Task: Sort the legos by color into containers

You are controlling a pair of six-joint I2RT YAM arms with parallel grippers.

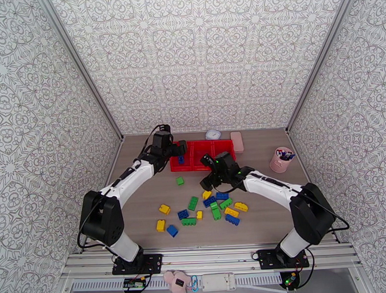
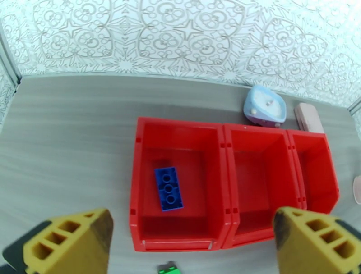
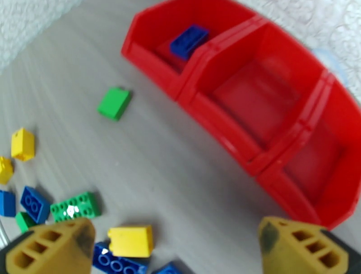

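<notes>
Next, my right gripper lowers open fingers back around the yellow lego at the pile's tray-side edge and closes, as the lego lies below and back.
The containers [image 1: 213, 141] are three joined red bins at the back of the table. One blue lego [image 2: 169, 188] lies flat in the left bin; the other two bins [image 2: 257, 175] hold nothing. My left gripper [image 1: 168, 146] hovers over the left bin, open, its yellow fingers [image 2: 76, 239] wide apart and holding nothing. My right gripper [image 1: 209, 180] hangs just in front of the tray, open and holding nothing, tilted toward the loose legos [image 1: 211, 207] in blue, green and yellow. A single green lego [image 1: 180, 181] lies apart, near the tray's front left corner [image 3: 131, 45].
Behind the tray are a pale blue rounded object [image 2: 265, 106] and a pink case [image 2: 309, 118]. A pink pen cup [image 1: 281, 160] stands at the right. Patterned walls close in the table on three sides.
</notes>
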